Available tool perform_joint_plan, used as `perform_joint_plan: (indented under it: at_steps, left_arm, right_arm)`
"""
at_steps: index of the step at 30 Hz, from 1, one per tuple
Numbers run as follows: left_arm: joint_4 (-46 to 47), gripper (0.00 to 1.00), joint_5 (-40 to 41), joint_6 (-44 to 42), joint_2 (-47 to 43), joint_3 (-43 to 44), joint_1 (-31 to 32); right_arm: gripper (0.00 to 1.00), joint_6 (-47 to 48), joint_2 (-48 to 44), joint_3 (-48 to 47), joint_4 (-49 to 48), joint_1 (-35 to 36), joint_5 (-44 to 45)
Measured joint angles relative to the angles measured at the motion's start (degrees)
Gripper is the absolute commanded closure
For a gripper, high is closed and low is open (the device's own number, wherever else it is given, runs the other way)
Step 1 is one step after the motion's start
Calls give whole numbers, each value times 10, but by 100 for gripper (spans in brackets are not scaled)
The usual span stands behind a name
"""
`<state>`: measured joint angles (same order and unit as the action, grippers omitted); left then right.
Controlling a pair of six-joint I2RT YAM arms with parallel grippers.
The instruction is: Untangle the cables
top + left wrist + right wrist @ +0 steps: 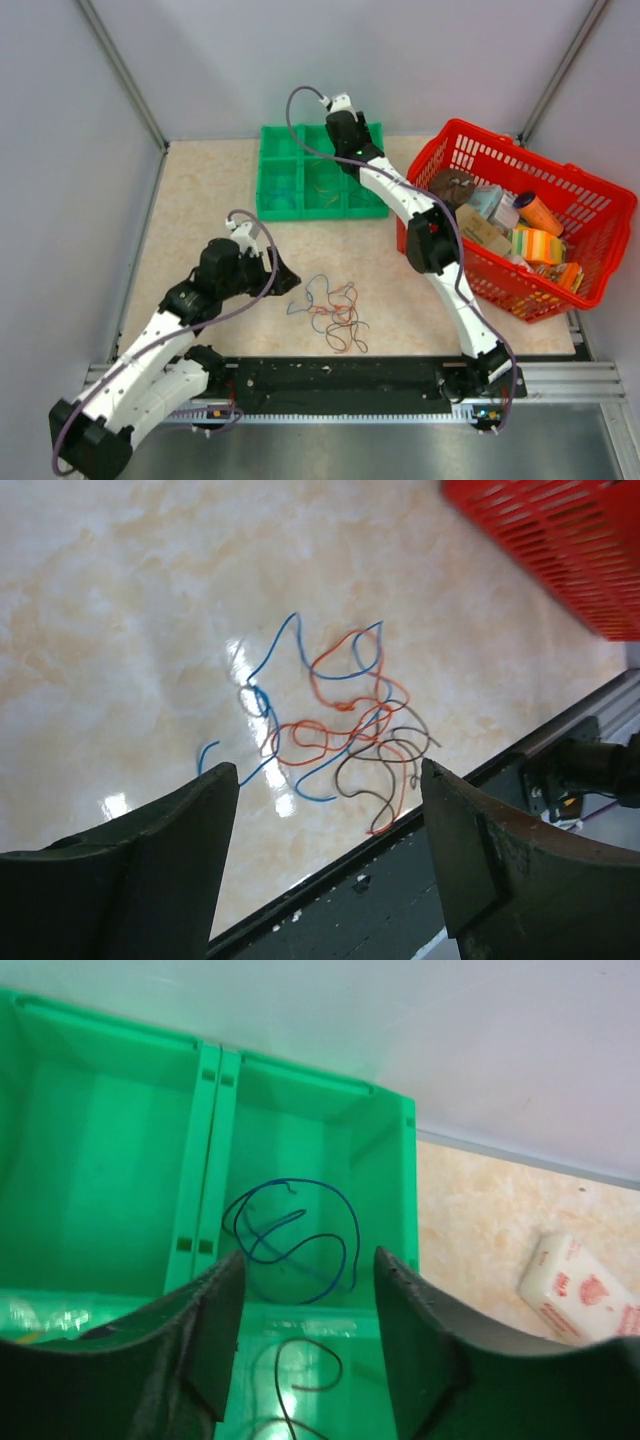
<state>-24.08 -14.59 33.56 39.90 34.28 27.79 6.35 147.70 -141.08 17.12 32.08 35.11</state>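
I next lower my left gripper toward the tangle [340, 725], onto the blue cable's far bend, clear of other wires.
The cables [335, 312] are a small tangle of thin blue, orange and dark wires lying loose on the beige table near its front edge. In the left wrist view the tangle [340, 725] lies just ahead of my left gripper [328, 770], which is open and empty. In the top view that gripper [285, 280] is just left of the tangle. My right gripper [308, 1260] is open and empty above a green tray [300, 1075]. One compartment holds a blue wire [357, 1231], a nearer one a dark wire [340, 1368]. In the top view its fingers are hidden under the wrist [348, 135].
The green compartment tray [270, 135] stands at the back centre. A red basket [540, 170] full of packages fills the right side and shows in the left wrist view [560, 550]. A black rail [340, 375] runs along the table's near edge. A white packet [580, 1285] lies beside the tray.
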Motion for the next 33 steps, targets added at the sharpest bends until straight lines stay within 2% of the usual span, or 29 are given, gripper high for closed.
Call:
perform_joint_plan:
  at_steps: [4, 8, 11, 15, 17, 19, 21, 23, 25, 28, 31, 33]
  left_arm:
    - [-16, 27, -2, -3, 116, 16, 0]
    - [-13, 34, -10, 1, 214, 23, 17]
    - [7, 39, -8, 12, 265, 28, 47]
    - [27, 35, 11, 14, 347, 64, 77]
    - [25, 34, 23, 9, 395, 97, 82]
    - [22, 39, 43, -3, 452, 141, 85]
    - [18, 39, 66, -13, 497, 176, 86]
    - [13, 40, 80, -20, 521, 191, 87]
    - [10, 48, 90, -23, 530, 194, 87]
    - [-10, 71, 98, -28, 548, 214, 87]
    - [-16, 95, 85, -40, 567, 240, 87]
    - [-15, 100, 67, -43, 566, 243, 87]
  right_arm:
    - [36, 7, -49, 28, 44, 12, -8]
    - [40, -24, -183, 134, 81, 40, -25]
    - [44, -85, -322, 256, 90, 70, -78]
    - [44, -155, -514, 452, 82, 125, -151]
    - [44, -177, -579, 534, 80, 153, -174]
    - [44, -200, -635, 621, 78, 175, -198]
    - [44, -225, -698, 731, 86, 182, -219]
    - [44, -241, -746, 802, 103, 178, -229]
    - [40, -252, -802, 870, 106, 174, -252]
    - [37, -270, -890, 952, 91, 173, -307]
    - [36, -301, -942, 1029, 28, 173, -374]
    - [36, -324, -941, 1072, -22, 173, -410]
